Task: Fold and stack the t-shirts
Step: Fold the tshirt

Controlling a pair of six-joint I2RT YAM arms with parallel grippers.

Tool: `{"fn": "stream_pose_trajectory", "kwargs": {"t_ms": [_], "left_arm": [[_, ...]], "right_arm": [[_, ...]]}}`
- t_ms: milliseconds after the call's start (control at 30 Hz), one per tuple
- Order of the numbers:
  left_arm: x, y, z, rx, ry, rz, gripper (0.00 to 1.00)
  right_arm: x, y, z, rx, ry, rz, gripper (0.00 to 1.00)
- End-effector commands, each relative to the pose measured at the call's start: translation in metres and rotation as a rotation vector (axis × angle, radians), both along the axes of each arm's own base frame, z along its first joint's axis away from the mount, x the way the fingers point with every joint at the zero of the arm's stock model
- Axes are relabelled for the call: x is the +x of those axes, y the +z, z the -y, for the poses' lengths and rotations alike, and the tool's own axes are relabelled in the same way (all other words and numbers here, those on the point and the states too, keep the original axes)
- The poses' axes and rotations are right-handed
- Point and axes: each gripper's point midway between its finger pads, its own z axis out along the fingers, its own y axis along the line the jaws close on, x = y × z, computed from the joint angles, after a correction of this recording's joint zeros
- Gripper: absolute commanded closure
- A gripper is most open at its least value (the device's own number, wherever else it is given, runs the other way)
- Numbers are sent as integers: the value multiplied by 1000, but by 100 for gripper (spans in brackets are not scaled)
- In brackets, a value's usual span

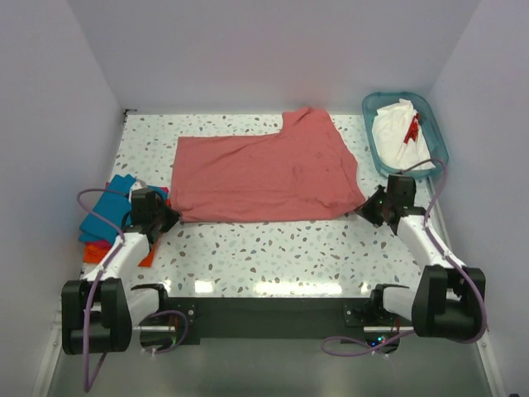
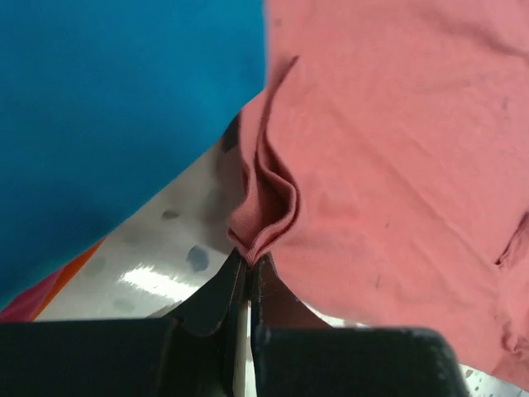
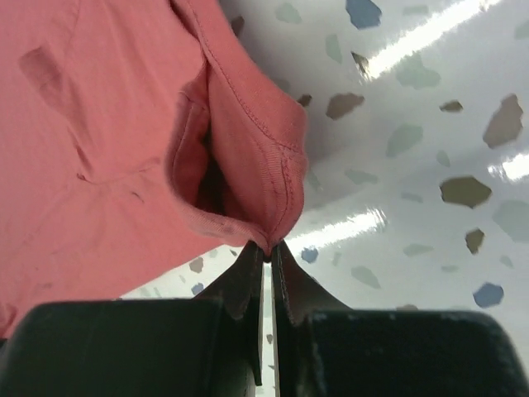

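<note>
The shirt's pinched corner goes back with my left gripper next, dragged onto the bare table behind it and released, since that spot is free for the shirt's near edge.
A large salmon-red t-shirt (image 1: 264,174) lies spread across the middle of the speckled table (image 1: 264,248). My left gripper (image 1: 169,217) is shut on its near-left corner; in the left wrist view the pinched hem (image 2: 256,240) bunches right at the gripper (image 2: 250,263). My right gripper (image 1: 369,207) is shut on the near-right corner, where a folded hem (image 3: 264,190) rises from the gripper (image 3: 269,248). A teal blue t-shirt (image 1: 106,217) lies on an orange one (image 1: 97,248) at the left edge. A white t-shirt with a red mark (image 1: 398,132) sits in the basket.
A teal plastic basket (image 1: 436,136) stands at the back right corner. White walls close in the table on three sides. The folded pile at the left sits just behind my left arm, and the teal cloth (image 2: 116,116) fills the left of that wrist's view.
</note>
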Motion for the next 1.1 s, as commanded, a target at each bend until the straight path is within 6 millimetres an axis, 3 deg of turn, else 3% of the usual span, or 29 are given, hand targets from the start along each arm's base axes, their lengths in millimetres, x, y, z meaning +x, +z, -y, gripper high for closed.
{"fn": "stream_pose_trajectory", "kwargs": {"t_ms": [0, 100, 300, 467, 633, 700, 733, 767, 833, 867, 933, 967, 1033, 1067], "left_arm": [[-30, -15, -6, -3, 65, -69, 100], [-45, -22, -10, 2, 108, -104, 100], [-64, -33, -14, 25, 125, -176, 100], [-74, -36, -13, 20, 126, -208, 100], [-79, -25, -8, -10, 122, -176, 98], [-80, -20, -4, -25, 113, -170, 82], [-79, -14, -3, -33, 109, -151, 73], [-79, -9, -2, -36, 108, -151, 57], [-74, 6, -3, -30, 101, -115, 41], [-66, 22, -1, -35, 86, -78, 30], [-55, 41, -3, -13, 71, -29, 25], [-42, 65, -5, 1, 65, 34, 23], [-21, 82, -5, 21, 29, 86, 23], [-2, 107, -4, 23, 17, 166, 24]], "right_arm": [[-22, 3, 9, -36, -44, -25, 100], [-40, -2, 25, -94, -90, -80, 100], [-49, 0, 52, -99, -161, -106, 100], [-58, -8, 61, -100, -190, -133, 100], [-68, -11, 64, -84, -197, -147, 98], [-71, -9, 65, -81, -207, -148, 88], [-71, -4, 65, -84, -211, -130, 74], [-73, -3, 63, -79, -210, -130, 64], [-70, 11, 64, -82, -212, -86, 38], [-64, 18, 64, -84, -207, -53, 32], [-51, 37, 64, -93, -176, 7, 25], [-41, 42, 58, -61, -139, 35, 25], [-18, 57, 51, -49, -82, 109, 25], [2, 58, 38, -50, -24, 134, 25]]}}
